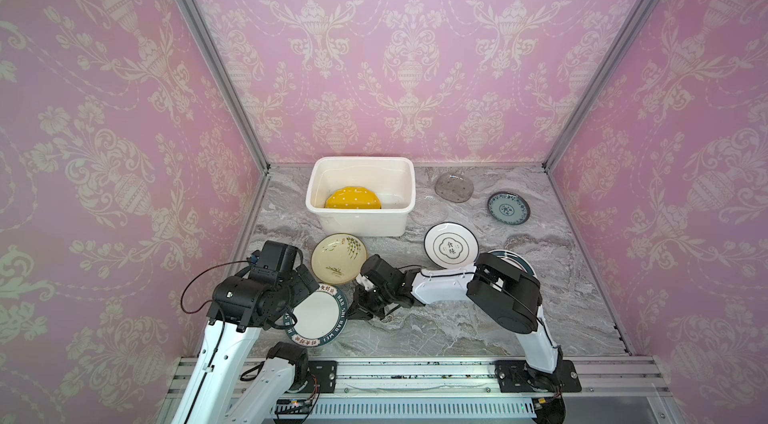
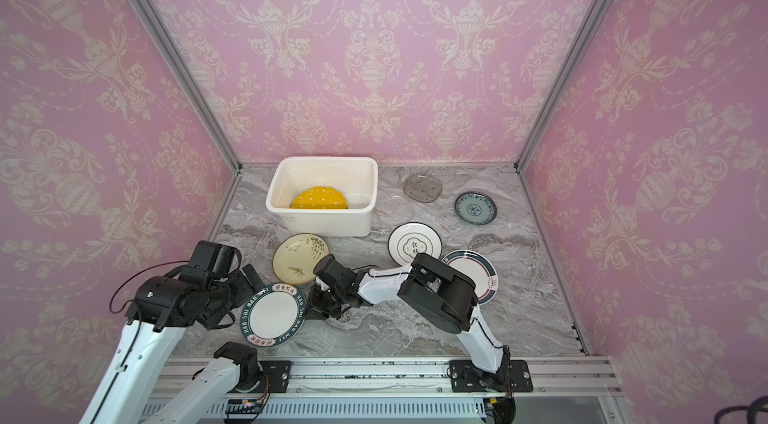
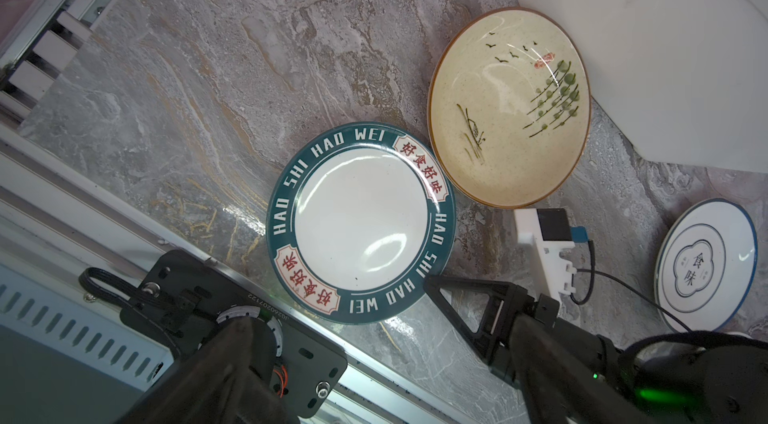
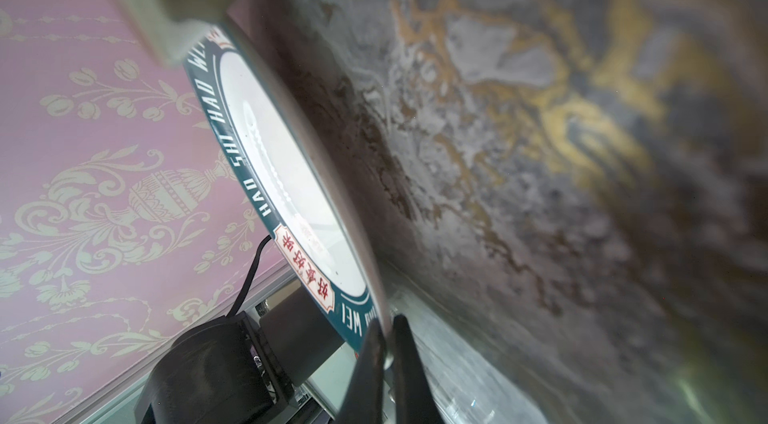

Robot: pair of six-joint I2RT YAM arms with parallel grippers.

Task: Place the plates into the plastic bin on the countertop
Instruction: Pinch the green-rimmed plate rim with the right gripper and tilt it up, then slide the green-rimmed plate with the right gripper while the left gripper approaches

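The robot should use its right gripper to pull the lettered plate sideways, away from the cream plate next to it, onto the bare countertop beside the gripper, below the right arm, and then release the lettered plate's rim.
My right gripper (image 1: 354,309) (image 4: 386,320) is shut on the rim of a white plate with a teal lettered rim (image 1: 316,314) (image 3: 361,226) near the countertop's (image 1: 415,330) front edge. My left gripper (image 1: 296,302) (image 3: 395,380) stands open at that plate's opposite side, nothing between its fingers. The white plastic bin (image 1: 361,224) at the back holds a yellow dotted plate (image 1: 353,199). A cream plate with sprigs (image 1: 338,257) lies just in front of the bin, touching the lettered plate.
Right of the bin lie a smoky glass plate (image 1: 428,210) (image 1: 454,187), a blue-patterned plate (image 1: 508,208) and a white dark-rimmed plate (image 1: 451,250). Another rimmed plate (image 2: 473,274) lies partly under my right arm. Aluminium rails edge the countertop.
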